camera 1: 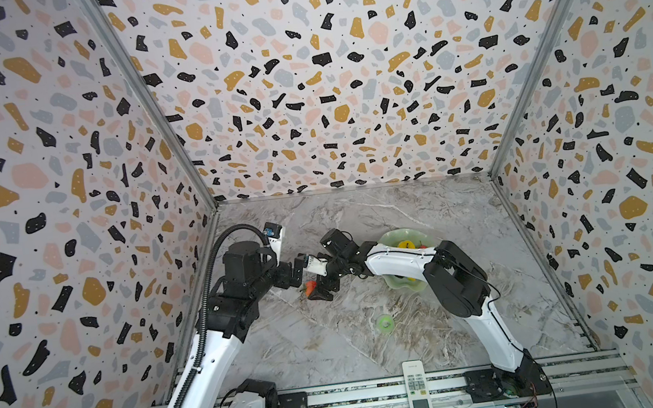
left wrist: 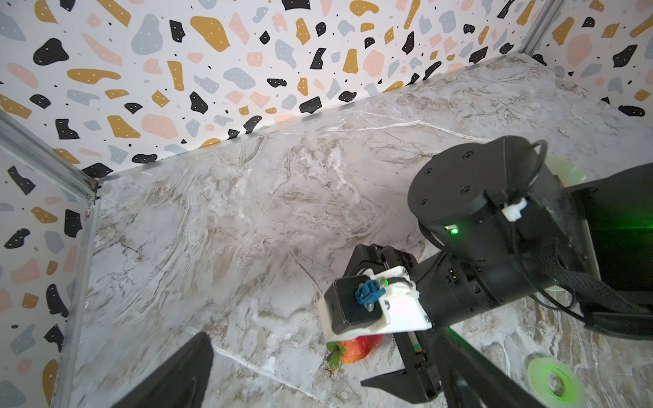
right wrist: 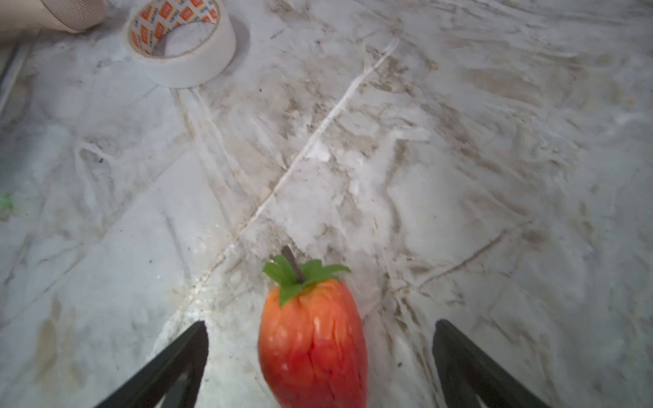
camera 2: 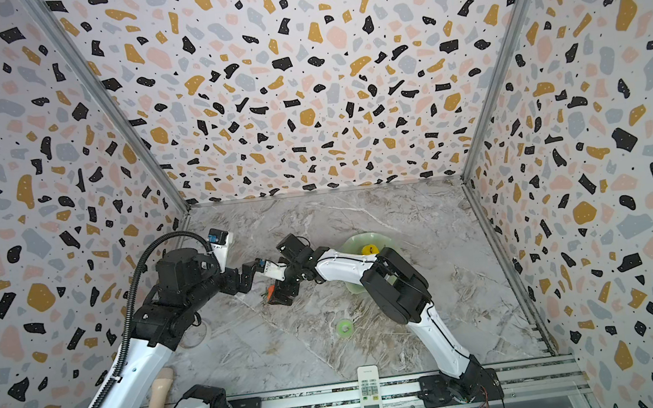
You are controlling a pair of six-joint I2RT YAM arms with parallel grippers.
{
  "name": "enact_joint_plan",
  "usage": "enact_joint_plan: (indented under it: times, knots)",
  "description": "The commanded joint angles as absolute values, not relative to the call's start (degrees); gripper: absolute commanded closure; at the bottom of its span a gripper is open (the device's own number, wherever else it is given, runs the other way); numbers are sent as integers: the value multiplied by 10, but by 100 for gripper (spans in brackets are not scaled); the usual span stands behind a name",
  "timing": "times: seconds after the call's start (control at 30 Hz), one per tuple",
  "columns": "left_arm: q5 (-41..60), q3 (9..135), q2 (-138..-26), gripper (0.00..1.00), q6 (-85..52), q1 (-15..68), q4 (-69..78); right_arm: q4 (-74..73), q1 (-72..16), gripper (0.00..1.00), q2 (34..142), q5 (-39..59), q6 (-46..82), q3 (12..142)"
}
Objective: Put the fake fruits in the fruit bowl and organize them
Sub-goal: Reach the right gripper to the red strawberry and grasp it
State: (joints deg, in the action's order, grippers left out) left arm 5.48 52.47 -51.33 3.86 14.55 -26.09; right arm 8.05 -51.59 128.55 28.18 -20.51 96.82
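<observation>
I need to lower my right gripper a little more around the strawberry's red body next and close it on the sides, because the fruit is already between the open fingers.
A red strawberry lies on the marble table, left of the fruit bowl. My right gripper is open and low over it, one finger on each side, neither touching. The pale green bowl holds a yellow fruit; my right arm hides most of its inside. My left gripper hovers just left of the right wrist, open, with nothing held; both fingers show in the left wrist view, where the strawberry peeks from under the right wrist camera.
A small green ring lies on the table nearer the front. A white remote rests on the front rail. A roll of tape and a beige object sit at the front left. Patterned walls close three sides.
</observation>
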Motion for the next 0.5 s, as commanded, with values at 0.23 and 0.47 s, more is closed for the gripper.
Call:
enact_joint_plan:
  times: [0.23,0.47]
  knots:
    - [50,527,-512,0,37,149,-251,104,-518,6,1330,282,-186,1041]
    - [50,531,-513,0,37,149,-252,119,-520,14,1333,273,-185,1036]
